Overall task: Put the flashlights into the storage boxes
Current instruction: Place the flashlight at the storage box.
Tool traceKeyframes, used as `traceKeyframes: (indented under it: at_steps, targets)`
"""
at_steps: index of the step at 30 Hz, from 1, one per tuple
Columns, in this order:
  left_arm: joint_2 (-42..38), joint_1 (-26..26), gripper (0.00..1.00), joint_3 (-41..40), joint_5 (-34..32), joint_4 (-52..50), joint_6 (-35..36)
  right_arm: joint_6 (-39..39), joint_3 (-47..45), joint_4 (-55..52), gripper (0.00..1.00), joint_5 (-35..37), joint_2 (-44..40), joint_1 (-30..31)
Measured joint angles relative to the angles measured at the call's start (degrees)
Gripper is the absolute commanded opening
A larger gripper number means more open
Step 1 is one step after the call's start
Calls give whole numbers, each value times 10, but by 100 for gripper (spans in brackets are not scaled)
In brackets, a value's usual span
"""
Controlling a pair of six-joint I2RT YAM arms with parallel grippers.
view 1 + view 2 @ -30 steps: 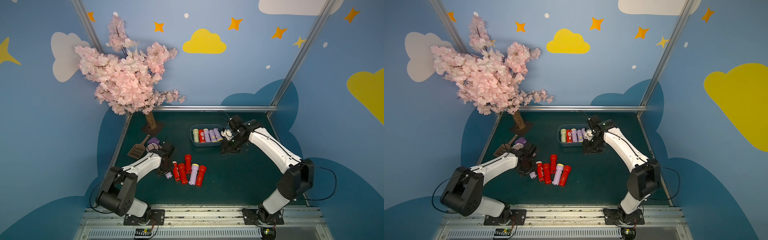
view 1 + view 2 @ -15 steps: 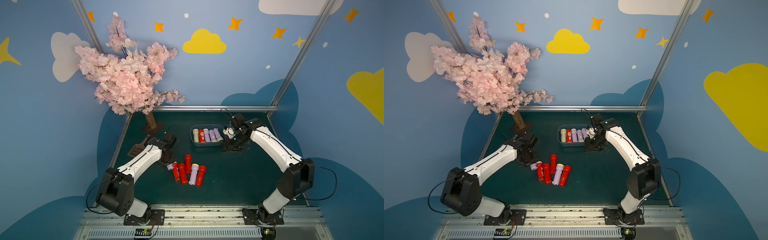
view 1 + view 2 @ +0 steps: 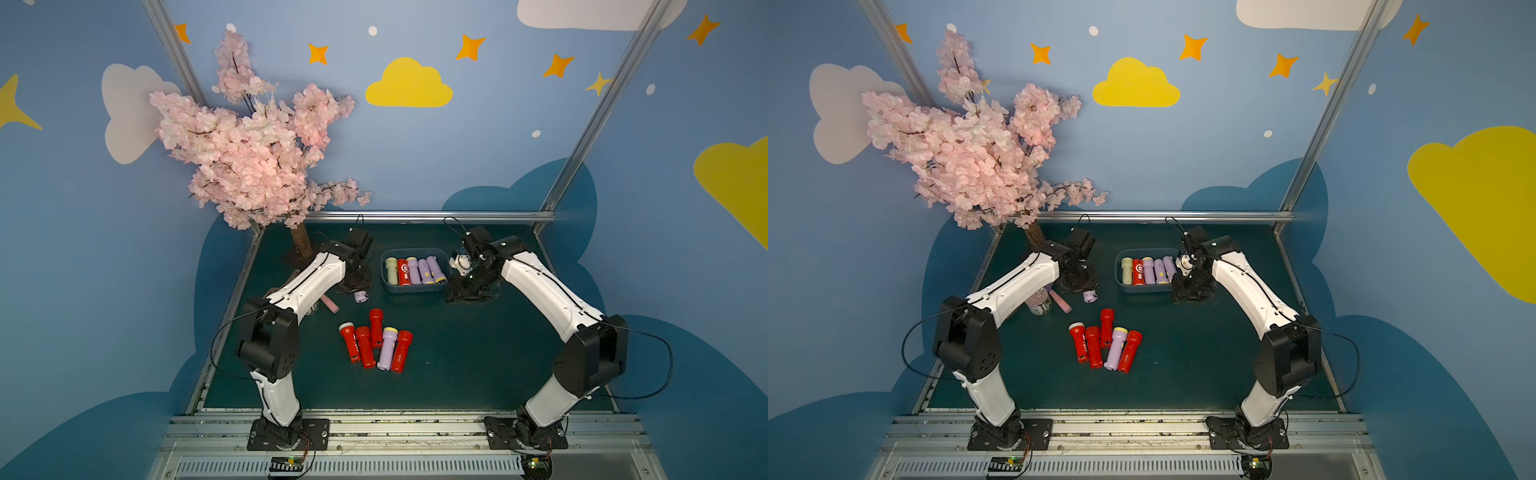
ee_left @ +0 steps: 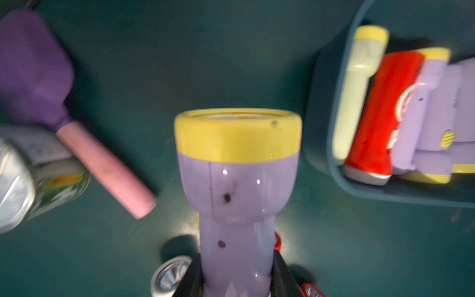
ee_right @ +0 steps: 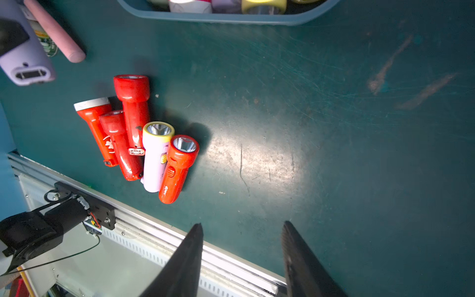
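My left gripper's held lavender flashlight still hangs outside, so it next goes over the storage box and down onto the pale green flashlight (image 4: 354, 91) for release.
My left gripper (image 4: 236, 272) is shut on the handle of a lavender flashlight (image 4: 236, 180) with a yellow head. In both top views it hangs just left of the slate-blue storage box (image 3: 413, 288) (image 3: 1144, 288), with the flashlight's butt end (image 3: 360, 296) showing below the gripper. The box holds several flashlights (image 3: 411, 270): one pale green, one red, three lavender. A pile of several more flashlights (image 3: 376, 345) (image 5: 136, 136), red ones and one lavender, lies on the mat nearer the front. My right gripper (image 5: 241, 226) stands open and empty beside the box's right end (image 3: 469, 291).
A purple spatula with a pink handle (image 3: 330, 304) (image 4: 108, 167) and a clear jar (image 3: 1039, 305) (image 4: 25, 177) lie left of the held flashlight. A pink blossom tree (image 3: 257, 158) stands at the back left corner. A metal rail (image 3: 395, 419) borders the mat's front.
My left gripper has carried the lavender flashlight from beside the pile up and back towards the storage box. The right arm has barely moved.
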Motion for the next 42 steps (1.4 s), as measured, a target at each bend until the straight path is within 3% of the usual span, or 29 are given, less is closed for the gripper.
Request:
traceKeyframes:
  at_steps: [10, 19, 36, 40, 42]
  targets:
    - [196, -26, 10, 269, 29, -17, 80, 24, -24, 2, 51, 23, -41, -14]
    - [304, -36, 9, 407, 63, -60, 110, 48, -55, -2, 51, 41, -79, -28]
    - [318, -36, 12, 383, 64, -72, 115, 60, -58, 3, 51, 38, -85, -31]
    - [308, -34, 26, 357, 67, -50, 109, 60, -59, 3, 51, 36, -89, -31]
    - [304, -34, 38, 350, 67, -43, 109, 59, -59, 3, 51, 35, -89, -31]
